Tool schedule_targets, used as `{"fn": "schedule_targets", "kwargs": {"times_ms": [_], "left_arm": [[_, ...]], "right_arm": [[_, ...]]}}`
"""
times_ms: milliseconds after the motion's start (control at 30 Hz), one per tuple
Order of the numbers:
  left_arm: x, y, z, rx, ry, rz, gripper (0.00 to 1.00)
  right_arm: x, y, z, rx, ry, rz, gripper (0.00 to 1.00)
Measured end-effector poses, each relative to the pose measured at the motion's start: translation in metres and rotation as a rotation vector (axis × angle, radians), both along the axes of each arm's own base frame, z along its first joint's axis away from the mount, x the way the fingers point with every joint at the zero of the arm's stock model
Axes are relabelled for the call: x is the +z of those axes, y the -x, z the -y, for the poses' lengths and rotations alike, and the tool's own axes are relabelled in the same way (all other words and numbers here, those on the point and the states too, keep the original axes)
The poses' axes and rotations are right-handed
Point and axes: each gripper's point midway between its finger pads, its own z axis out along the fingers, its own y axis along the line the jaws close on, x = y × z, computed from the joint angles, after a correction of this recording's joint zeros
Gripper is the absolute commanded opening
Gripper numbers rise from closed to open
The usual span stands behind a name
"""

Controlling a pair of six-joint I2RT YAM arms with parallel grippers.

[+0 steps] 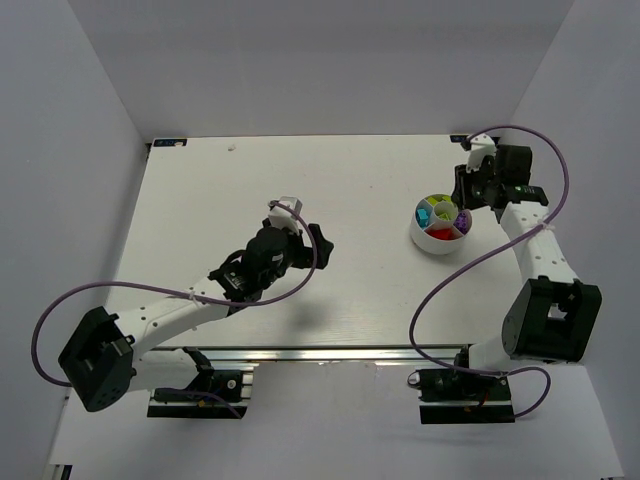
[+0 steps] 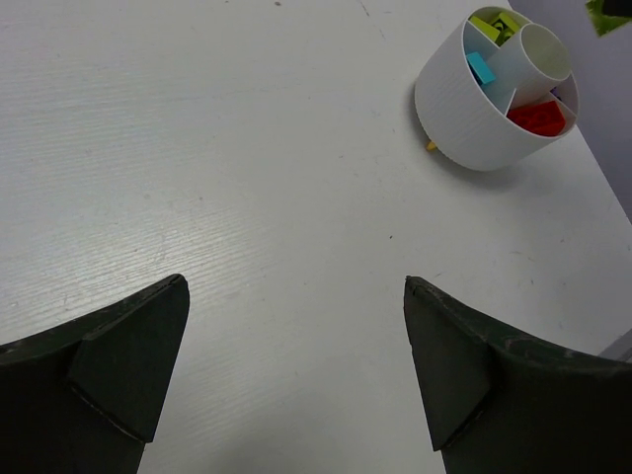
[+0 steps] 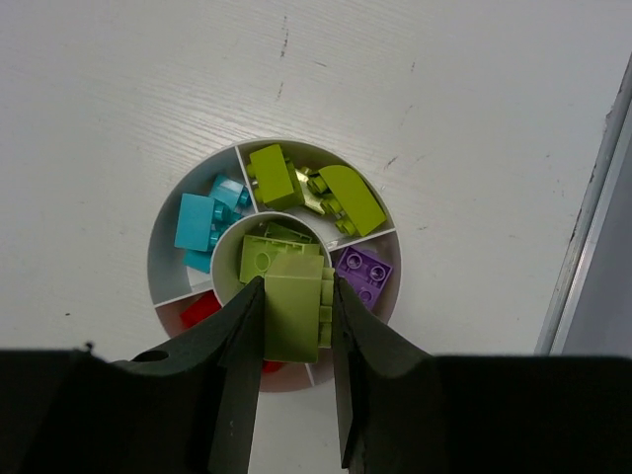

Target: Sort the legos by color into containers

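Note:
My right gripper holds a lime brick, and the centre cup already holds a matching one. My right gripper should next move slightly lower and toward the middle of the centre cup, then open.
The round white divided bowl (image 1: 428,240) stands at the right of the table. My right gripper (image 3: 293,286) hangs just above it, shut on a lime brick (image 3: 293,318) over the centre cup, where another lime brick (image 3: 259,259) lies. The wedge compartments hold cyan bricks (image 3: 197,222), lime bricks (image 3: 318,188), a purple brick (image 3: 363,273) and a red brick (image 3: 200,310). My left gripper (image 2: 296,281) is open and empty above bare table at mid-left (image 1: 303,225). The bowl also shows in the left wrist view (image 2: 464,118).
The table's right edge (image 3: 585,227) runs close beside the bowl. A tiny yellow speck (image 2: 432,146) lies at the bowl's foot. White walls enclose the table on three sides. Purple cables (image 1: 450,275) loop from both arms.

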Motion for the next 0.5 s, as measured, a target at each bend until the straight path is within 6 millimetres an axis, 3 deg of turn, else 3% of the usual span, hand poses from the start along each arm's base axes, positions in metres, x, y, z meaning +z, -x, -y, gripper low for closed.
{"fn": "schedule_targets", "kwargs": {"times_ms": [200, 500], "left_arm": [[0.003, 0.002, -0.003, 0.009, 0.025, -0.007, 0.98], [0.003, 0.001, -0.004, 0.013, 0.038, -0.014, 0.98]], "right_arm": [[-0.014, -0.003, 0.002, 0.003, 0.005, -0.034, 0.05], [-0.023, -0.011, -0.004, 0.030, -0.028, -0.062, 0.30]]}}
